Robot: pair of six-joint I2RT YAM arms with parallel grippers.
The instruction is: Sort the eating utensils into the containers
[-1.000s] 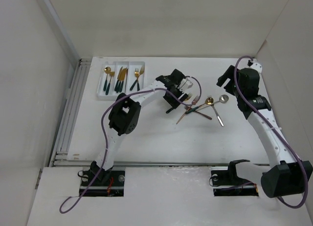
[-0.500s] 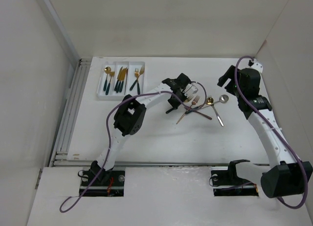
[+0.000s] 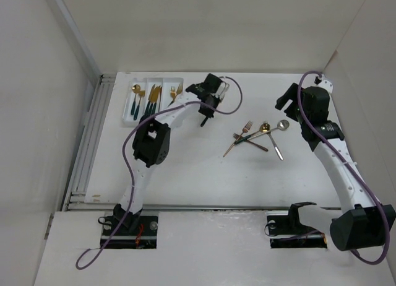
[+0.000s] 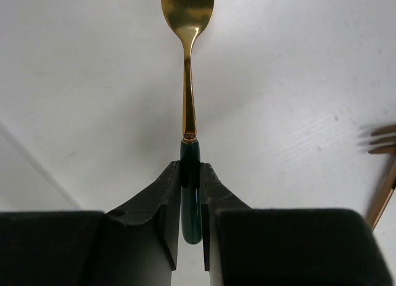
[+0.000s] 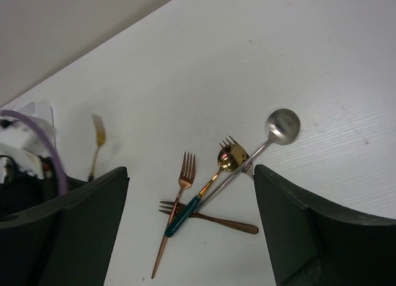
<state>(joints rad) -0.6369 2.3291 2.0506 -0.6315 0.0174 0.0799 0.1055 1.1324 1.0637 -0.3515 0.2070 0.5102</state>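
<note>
Gold forks already lie in the tray's section nearest the pile. My left gripper will next move over that section, turn the fork in line with it and lower.
My left gripper [image 3: 203,116] hangs just right of the white three-compartment tray [image 3: 126,117]. In the left wrist view it [image 4: 190,168] is shut on the dark green handle of a gold fork [image 4: 187,82], whose head points away from the jaws over bare table. The tray holds a gold spoon [image 3: 135,91], knives [image 3: 152,98] and forks [image 3: 176,94]. A pile of utensils [image 3: 253,137] lies mid-table: two copper forks [image 5: 183,174], a green-handled gold spoon [image 5: 228,157] and a silver spoon [image 5: 282,125]. My right gripper [image 5: 190,169] hovers open above that pile.
White walls stand behind and beside the table. A rail [image 3: 86,143] runs along its left edge. The left arm's purple cable [image 3: 230,97] loops beside its wrist. A silver handle [image 3: 277,151] sticks out of the pile toward the near side.
The left gripper closed on the green-handled fork at the pile, lifted it and carried it left and back toward the tray. The right arm has not moved.
</note>
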